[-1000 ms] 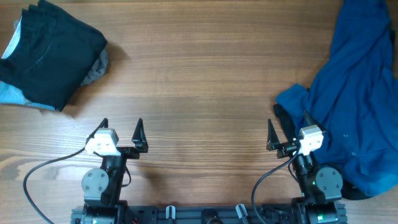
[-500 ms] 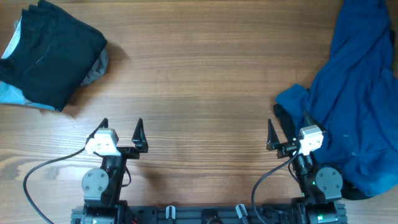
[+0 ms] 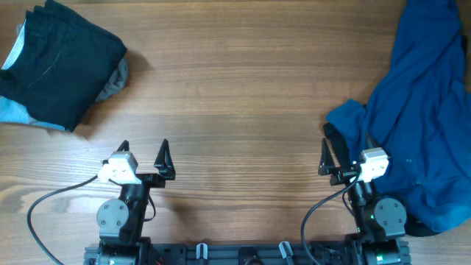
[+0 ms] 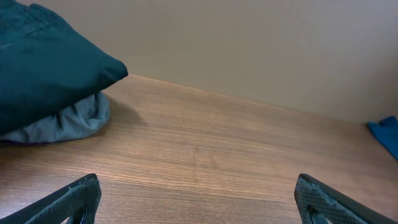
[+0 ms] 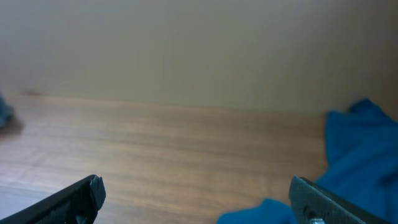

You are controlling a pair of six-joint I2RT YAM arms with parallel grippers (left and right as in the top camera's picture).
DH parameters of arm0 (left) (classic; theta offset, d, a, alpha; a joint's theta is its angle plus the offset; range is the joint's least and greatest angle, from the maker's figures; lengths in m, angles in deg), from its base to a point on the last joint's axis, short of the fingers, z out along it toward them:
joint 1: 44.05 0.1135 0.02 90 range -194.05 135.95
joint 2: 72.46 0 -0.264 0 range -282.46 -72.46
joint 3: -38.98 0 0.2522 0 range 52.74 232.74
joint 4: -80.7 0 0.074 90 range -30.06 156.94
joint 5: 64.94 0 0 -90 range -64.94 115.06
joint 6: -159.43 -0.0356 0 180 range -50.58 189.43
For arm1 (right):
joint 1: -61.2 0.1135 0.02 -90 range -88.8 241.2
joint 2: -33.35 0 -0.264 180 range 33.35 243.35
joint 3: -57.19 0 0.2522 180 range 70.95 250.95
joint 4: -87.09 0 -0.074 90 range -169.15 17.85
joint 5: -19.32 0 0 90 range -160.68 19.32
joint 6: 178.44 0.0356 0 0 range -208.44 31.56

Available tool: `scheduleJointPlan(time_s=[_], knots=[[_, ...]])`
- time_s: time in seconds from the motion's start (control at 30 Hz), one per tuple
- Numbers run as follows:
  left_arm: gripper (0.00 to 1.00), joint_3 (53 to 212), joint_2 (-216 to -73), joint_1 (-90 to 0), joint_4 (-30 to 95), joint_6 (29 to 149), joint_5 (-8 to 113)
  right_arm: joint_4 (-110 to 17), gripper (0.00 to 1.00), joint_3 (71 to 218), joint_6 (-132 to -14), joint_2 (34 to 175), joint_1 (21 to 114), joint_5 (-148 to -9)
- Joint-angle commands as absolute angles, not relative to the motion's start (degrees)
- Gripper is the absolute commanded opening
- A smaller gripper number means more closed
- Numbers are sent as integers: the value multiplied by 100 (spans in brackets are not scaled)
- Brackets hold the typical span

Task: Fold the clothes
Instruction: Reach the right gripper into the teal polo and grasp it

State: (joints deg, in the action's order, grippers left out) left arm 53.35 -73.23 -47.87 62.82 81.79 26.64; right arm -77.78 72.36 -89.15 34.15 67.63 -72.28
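Note:
Next, my right gripper reaches outward, tips its fingers downward and lowers onto the thick fold at the blue top's jutting corner (image 3: 346,115) (image 5: 262,213), because it sticks out toward bare wood.
A large wrinkled deep-blue top (image 3: 419,110) lies heaped along the table's right side. In the right wrist view the same blue top (image 5: 364,149) fills the right edge. My right gripper (image 3: 344,149) stands open at its left border, with the right finger over the cloth's edge and nothing between the jaws (image 5: 199,196). At the far left sits a folded pile of dark clothes (image 3: 62,59) on a grey garment (image 3: 114,77). The left wrist view shows that pile (image 4: 43,68) close by at the left edge. My left gripper (image 3: 143,149) is open over bare wood (image 4: 199,199).
The wooden table (image 3: 235,88) spreads between the two heaps. A light blue cloth (image 3: 15,110) pokes out under the dark pile. Both arm bases and a black cable (image 3: 51,202) sit along the near edge. A plain wall (image 5: 186,43) stands behind the table.
My right gripper has shifted slightly to the right, toward the blue top. The left arm and the clothes have not moved.

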Motion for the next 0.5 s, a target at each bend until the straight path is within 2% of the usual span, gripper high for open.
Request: scheduleJointPlan(time_s=[0.0, 0.2, 0.47], knots=[[100, 5359, -7284, -4817, 6280, 8366, 2837, -7407, 100, 7778, -8802, 3552, 6759, -6802], [100, 5826, -7610, -4817, 6171, 8493, 2865, -6598, 100, 8831, -8535, 4770, 6759, -6739], [100, 7337, -9623, -4817, 5384, 8489, 2870, -4777, 100, 11056, -8548, 7777, 6753, -6763]])
